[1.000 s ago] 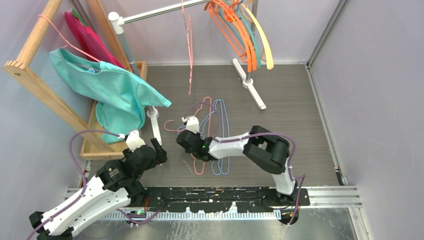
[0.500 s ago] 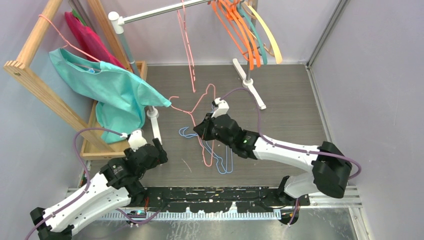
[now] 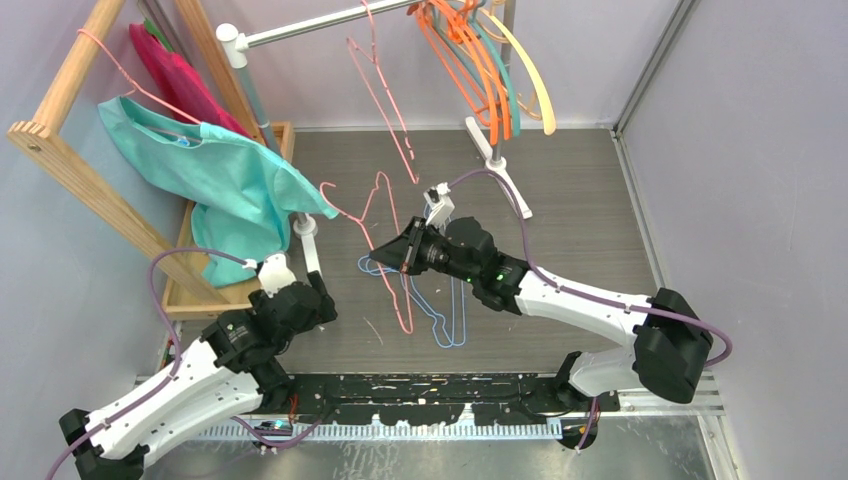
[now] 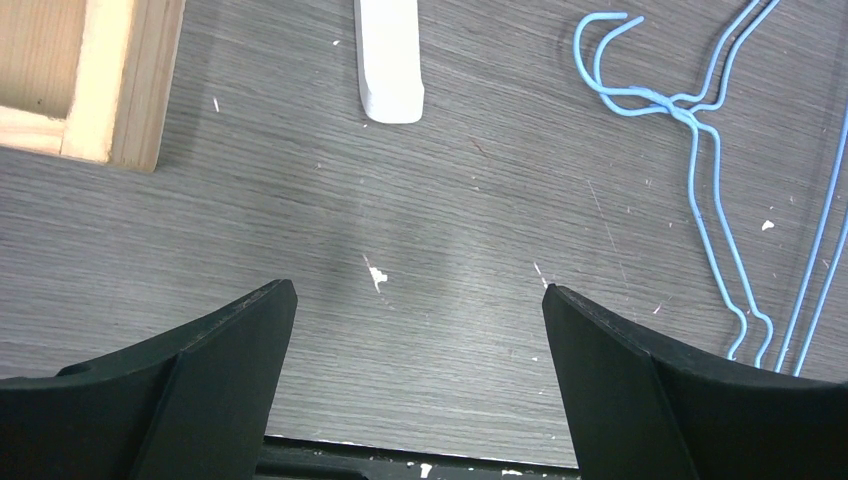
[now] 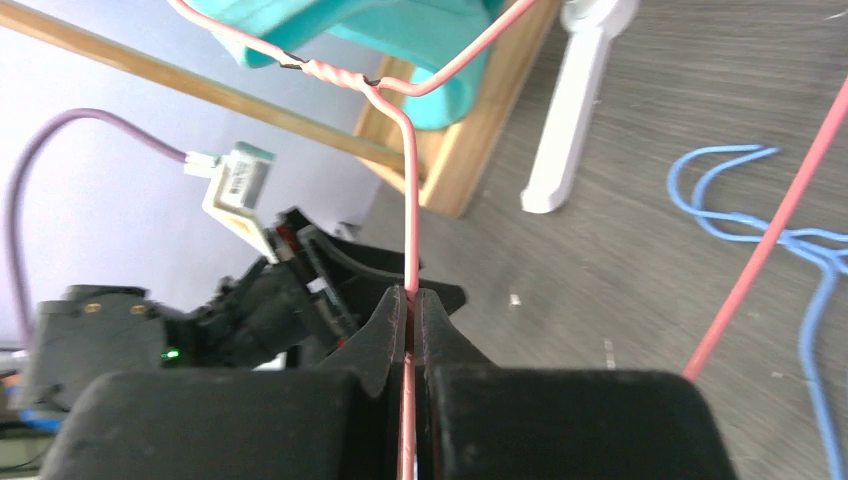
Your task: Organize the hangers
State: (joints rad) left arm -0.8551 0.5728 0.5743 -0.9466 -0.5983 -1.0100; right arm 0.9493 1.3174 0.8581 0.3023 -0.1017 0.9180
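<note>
The right gripper rises outward next, sets the pink hanger's hook over the bar's bare part [image 3: 325,22] and releases, since that part lies above and outward of it.
My right gripper [image 3: 398,254] is shut on a thin pink wire hanger [image 3: 404,310], holding it off the table with its hook toward the teal shirt. In the right wrist view the pink wire [image 5: 410,200] runs straight between the closed jaws [image 5: 411,300]. Light-blue wire hangers [image 3: 441,318] lie flat on the table just below it, also in the left wrist view [image 4: 700,170]. My left gripper [image 3: 318,298] hovers open over bare table [image 4: 418,292], left of the blue hangers. Another pink wire hanger [image 3: 385,95] and a bunch of orange, teal and cream hangers [image 3: 485,70] hang on the rail.
The silver rail [image 3: 300,28] crosses the back on white-footed stands [image 3: 505,180] [image 4: 390,60]. A wooden frame [image 3: 60,150] at the left carries a teal shirt [image 3: 220,170] on a pink hanger. Grey walls close in the right and back.
The right gripper has lifted the pink wire hanger out of the pile and carried it up and toward the back. The hangers on the rail swing. The left arm barely moved.
</note>
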